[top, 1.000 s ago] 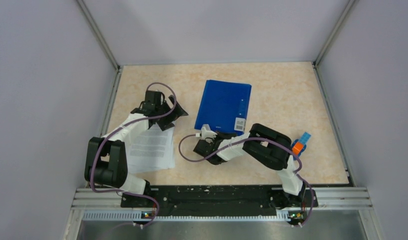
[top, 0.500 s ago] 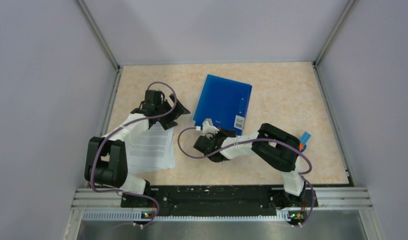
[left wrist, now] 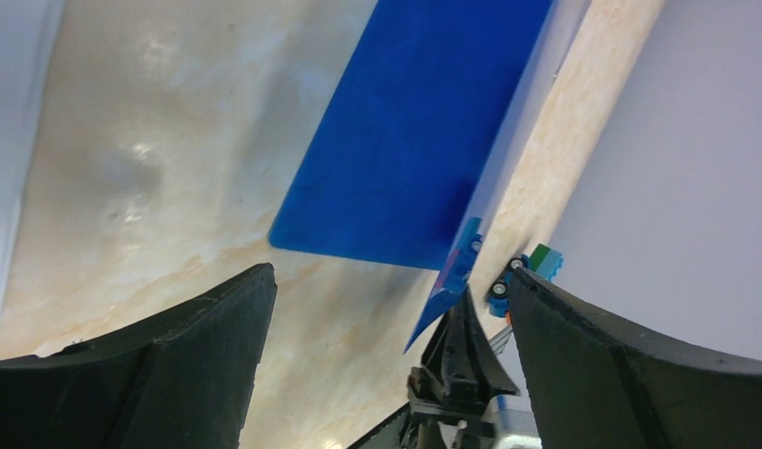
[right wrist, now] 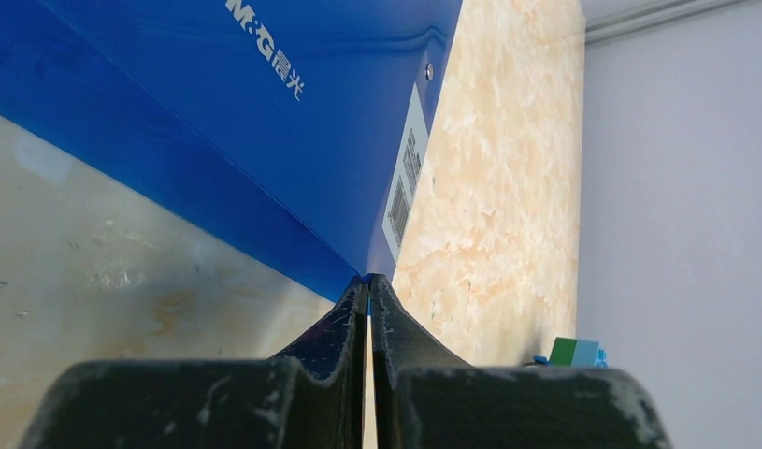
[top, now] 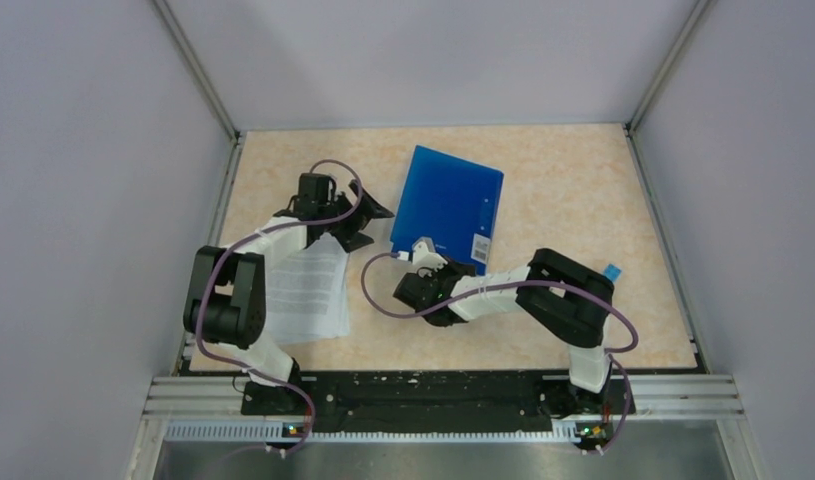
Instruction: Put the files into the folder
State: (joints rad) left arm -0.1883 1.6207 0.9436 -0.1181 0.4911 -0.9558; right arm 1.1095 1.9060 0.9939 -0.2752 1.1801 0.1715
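The cover's near corner is held raised, so my left gripper needs to move slightly outward and toward the folder, onto the cover's lifted edge [top: 404, 206] [left wrist: 476, 198].
The blue folder [top: 448, 203] lies at the table's middle back, with its white barcode label [top: 478, 246] near its front right corner. My right gripper [top: 424, 251] is shut on the near corner of the folder's cover [right wrist: 265, 112], pinching it at the fingertips [right wrist: 369, 281] and holding it slightly raised. The files [top: 309, 291] lie flat at the front left, partly under my left arm. My left gripper [top: 361, 222] is open and empty just left of the folder [left wrist: 414, 140], facing its edge and the right gripper [left wrist: 461, 360].
A small orange-and-blue toy [top: 611, 272] sits at the right, mostly hidden behind my right arm; it also shows in the right wrist view [right wrist: 575, 353] and the left wrist view [left wrist: 536, 267]. Walls enclose the table on three sides.
My left gripper has moved right and away from me, off the files towards the folder's left edge. My right gripper has closed on the folder's near corner, and its elbow has shifted right, hiding the toy.
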